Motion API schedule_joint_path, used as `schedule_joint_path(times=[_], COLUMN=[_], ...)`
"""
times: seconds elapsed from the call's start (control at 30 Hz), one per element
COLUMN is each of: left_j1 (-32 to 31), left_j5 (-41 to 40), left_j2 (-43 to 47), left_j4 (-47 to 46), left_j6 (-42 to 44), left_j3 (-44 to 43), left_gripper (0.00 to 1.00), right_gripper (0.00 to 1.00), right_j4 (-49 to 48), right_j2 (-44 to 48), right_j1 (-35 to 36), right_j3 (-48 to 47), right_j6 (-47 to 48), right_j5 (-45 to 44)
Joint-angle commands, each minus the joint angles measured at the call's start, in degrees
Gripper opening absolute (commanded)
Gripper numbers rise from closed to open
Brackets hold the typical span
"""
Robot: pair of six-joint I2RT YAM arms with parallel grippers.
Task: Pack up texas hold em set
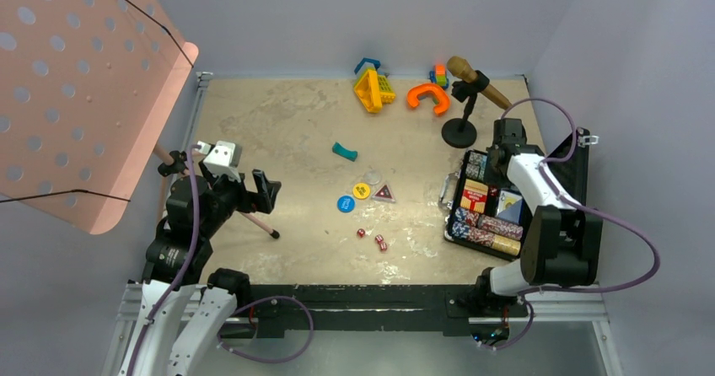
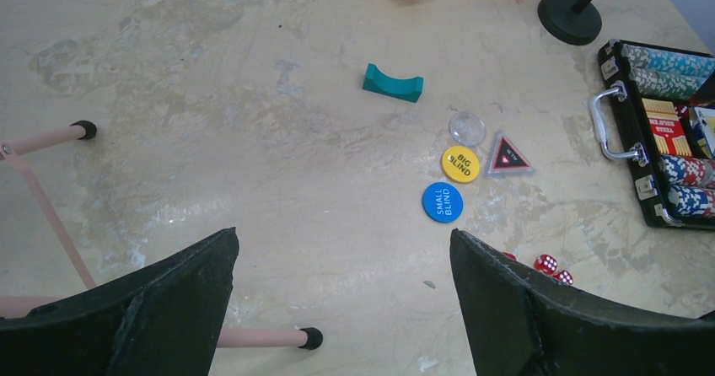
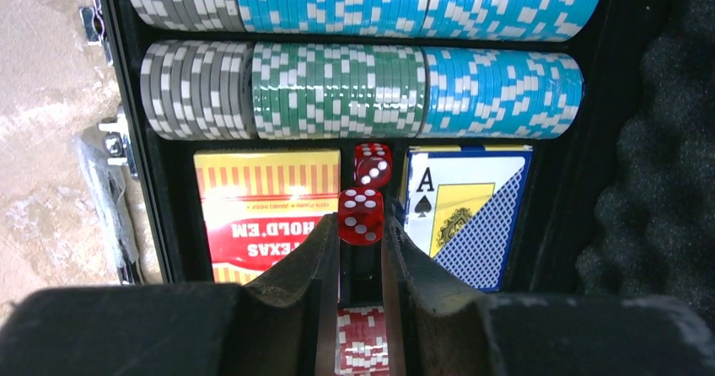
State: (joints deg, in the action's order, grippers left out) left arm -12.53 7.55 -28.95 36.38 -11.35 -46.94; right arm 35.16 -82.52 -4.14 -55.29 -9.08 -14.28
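The slot between the decks has bare room beside the dice already inside it, so next the robot's right gripper will move down into that slot and release the red die (image 3: pixel 361 214) there.
The black case (image 1: pixel 582 169) lies open at the right, holding chip rows (image 3: pixel 362 89), a red deck (image 3: pixel 266 212) and a blue-backed deck (image 3: pixel 468 216). My right gripper (image 3: pixel 361 224) hangs over it (image 1: pixel 499 165), shut on a red die (image 3: pixel 361 214) above the slot between the decks, where another red die lies. My left gripper (image 2: pixel 341 241) is open and empty above the table at the left (image 1: pixel 268 192). Loose red dice (image 1: pixel 380 243) (image 2: pixel 545 264), a blue token (image 1: pixel 345 204) (image 2: pixel 443 201), a yellow token (image 1: pixel 361 190) (image 2: pixel 460 163) and a triangular token (image 1: pixel 384 193) (image 2: pixel 508 155) lie mid-table.
A clear disc (image 2: pixel 467 127) lies by the tokens. A teal curved piece (image 1: pixel 344 151) lies mid-table. Orange, yellow and blue toys (image 1: pixel 375 88) sit at the back. A microphone stand (image 1: pixel 459 131) stands beside the case. A pink music stand (image 1: pixel 80 89) looms at the left; one foot (image 2: pixel 310 337) lies below my left gripper.
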Motion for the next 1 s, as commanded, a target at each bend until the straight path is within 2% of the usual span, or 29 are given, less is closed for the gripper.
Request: schedule_joint_path(times=[0.0,0.3,0.8,0.97], left_j1=[-0.21,-0.21,-0.21,-0.21], left_j5=[0.97,1.1,1.35,1.54], left_j2=[0.3,-0.39,-1.2,-1.19], left_j4=[-2.53,-2.54,-2.64,-2.65], left_j6=[-0.07,-0.12,-0.16,-0.25], left_j3=[0.6,0.53,0.41,0.49], left_gripper=[0.99,0.99,0.99,0.99], right_gripper=[0.0,0.0,0.0,0.0], right_j4=[0.01,1.96,5.96,6.48], right_j2=[-1.89,-5.94,-7.28,-7.23], right_j1=[-0.83,-0.9,-1.09,-1.05], right_j3=[-3.26,-4.95,-6.02,-6.19], right_j6=[1.24,1.64,1.98,2.41], right_j5=[-1.22,-1.25,-1.93,0.66])
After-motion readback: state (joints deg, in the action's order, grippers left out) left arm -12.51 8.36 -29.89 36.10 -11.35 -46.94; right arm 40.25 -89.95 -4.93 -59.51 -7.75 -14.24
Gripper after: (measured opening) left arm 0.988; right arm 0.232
